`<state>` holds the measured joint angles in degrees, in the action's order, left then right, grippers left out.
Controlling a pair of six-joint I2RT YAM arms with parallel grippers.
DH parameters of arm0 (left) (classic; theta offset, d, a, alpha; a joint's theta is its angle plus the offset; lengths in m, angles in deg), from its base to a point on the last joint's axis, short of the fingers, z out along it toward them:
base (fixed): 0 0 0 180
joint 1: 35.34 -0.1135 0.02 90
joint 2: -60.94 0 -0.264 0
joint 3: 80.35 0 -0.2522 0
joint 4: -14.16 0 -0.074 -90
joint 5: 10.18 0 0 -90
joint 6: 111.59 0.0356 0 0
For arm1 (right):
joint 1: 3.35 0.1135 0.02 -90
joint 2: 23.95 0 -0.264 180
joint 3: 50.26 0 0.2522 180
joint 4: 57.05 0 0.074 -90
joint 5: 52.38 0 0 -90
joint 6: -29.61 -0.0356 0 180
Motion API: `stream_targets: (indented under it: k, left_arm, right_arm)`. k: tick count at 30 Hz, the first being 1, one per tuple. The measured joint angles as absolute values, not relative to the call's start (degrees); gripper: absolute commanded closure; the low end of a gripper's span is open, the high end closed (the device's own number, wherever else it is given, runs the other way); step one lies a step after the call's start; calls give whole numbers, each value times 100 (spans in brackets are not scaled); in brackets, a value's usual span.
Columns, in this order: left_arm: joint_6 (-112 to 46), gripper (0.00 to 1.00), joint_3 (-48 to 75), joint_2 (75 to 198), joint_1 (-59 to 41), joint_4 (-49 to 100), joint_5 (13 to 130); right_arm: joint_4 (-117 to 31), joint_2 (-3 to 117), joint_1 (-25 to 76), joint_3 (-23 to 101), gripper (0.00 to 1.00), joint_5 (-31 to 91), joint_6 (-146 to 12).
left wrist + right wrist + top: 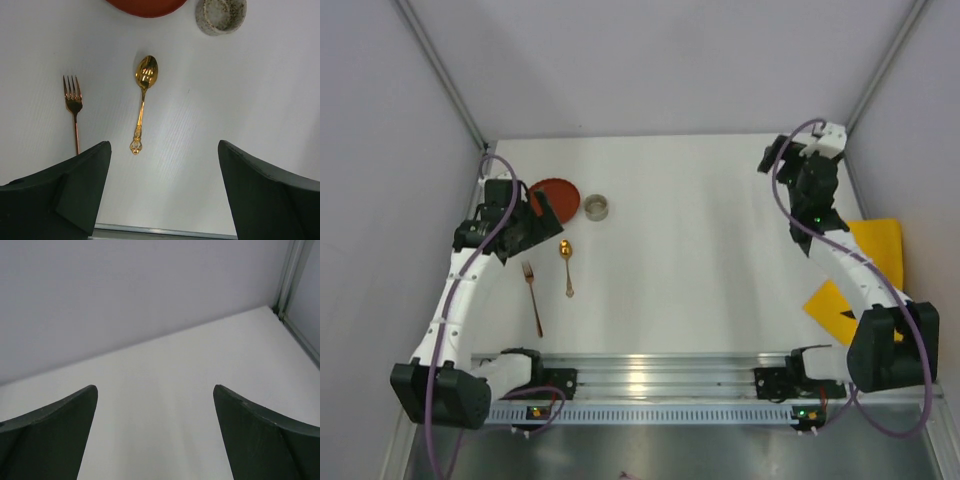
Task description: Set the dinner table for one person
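The right gripper draws back, tilts its wall-facing fingers down and lowers onto the yellow cloth mat's inner edge (833, 285) next, since the mat lies below and back from it.
The white dinner table (700, 220) bears a red plate (563, 193) at the back left, with a small speckled cup (596, 208) to its right. A gold spoon (566, 266) and a copper fork (532, 298) lie in front of them, heads towards the back. My left gripper (535, 218) hangs open and empty by the plate's near left rim. In the left wrist view (164, 150) it holds nothing, with the spoon (143, 102), fork (74, 107), plate (147, 6) and cup (220, 15) beyond. My right gripper (788, 165) is open and empty at the back right (154, 390).
A yellow cloth mat (875, 262) lies at the right edge, partly under the right arm. Silver rails (650, 375) run along the near edge. Grey walls close in the back and both sides; the back right corner post (290, 275) shows in the right wrist view.
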<state>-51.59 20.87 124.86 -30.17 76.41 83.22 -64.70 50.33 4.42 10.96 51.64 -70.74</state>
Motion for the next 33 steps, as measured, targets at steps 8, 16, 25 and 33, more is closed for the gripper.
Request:
stream_targets:
  k: [8,16,25,33]
  left_arm:
    - [-5167,11,2087,12960,-2884,7260,7774]
    - [-5102,12,2087,13046,-2604,7116,7546]
    - [-4999,13,1867,13579,-2276,7101,7461]
    - [-4951,13,1816,13592,-2101,7064,7457]
  right_arm:
    - [-2944,6371,-83,4067,0,6159,-8617]
    - [-389,7075,-924,3418,0,6987,-9072]
    - [254,7214,-1169,3356,0,7767,-9153]
    - [188,7756,-1600,3219,0,7857,-9105]
